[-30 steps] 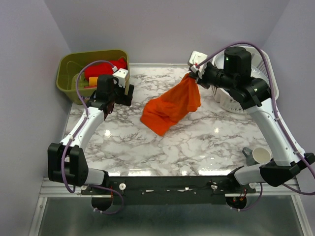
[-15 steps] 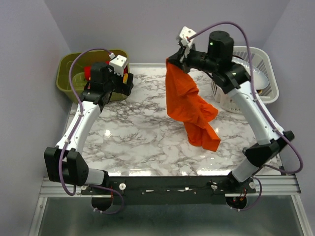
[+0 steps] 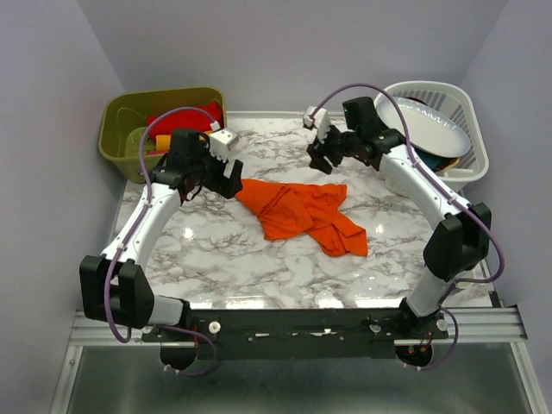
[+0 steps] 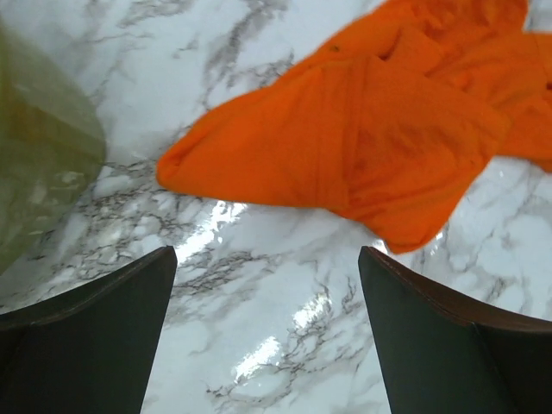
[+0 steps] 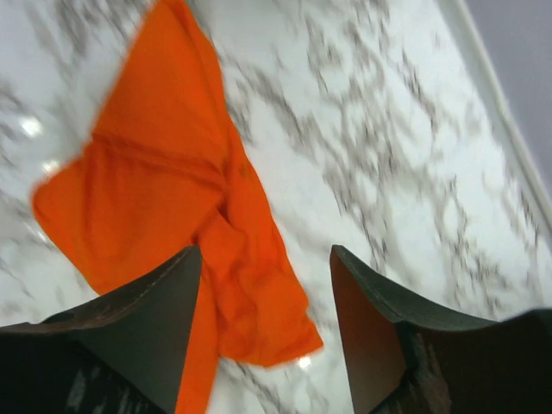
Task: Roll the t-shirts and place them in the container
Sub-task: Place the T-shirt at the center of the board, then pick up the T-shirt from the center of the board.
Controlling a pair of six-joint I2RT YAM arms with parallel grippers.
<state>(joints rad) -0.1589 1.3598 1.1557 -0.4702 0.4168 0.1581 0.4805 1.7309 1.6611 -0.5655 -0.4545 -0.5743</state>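
Note:
I will next lower my left gripper to the right in the top view onto the shirt's edge by the fold, because that edge is beyond my left gripper's open fingers.
A vivid orange t-shirt (image 3: pixel 297 211) lies crumpled and partly spread on the middle of the marble table (image 3: pixel 216 259), with nothing holding it. My right gripper (image 3: pixel 321 159) hovers open just behind the shirt's far edge. In the right wrist view the cloth (image 5: pixel 164 181) lies on the table below the open right gripper (image 5: pixel 266 254). My left gripper (image 3: pixel 228 178) is open at the shirt's left end; in its wrist view the shirt (image 4: pixel 371 129) lies just beyond the empty left gripper (image 4: pixel 267 259). A red t-shirt (image 3: pixel 185 119) is bundled in the green bin.
The olive green bin (image 3: pixel 116 129) stands at the back left corner. A white laundry basket (image 3: pixel 470 164) at the back right holds a white dish (image 3: pixel 431 129). Walls close in the table at the back and both sides.
My right gripper lowered the orange t-shirt, then opened; the shirt dropped onto the table. The left gripper moved a little toward the shirt, still open.

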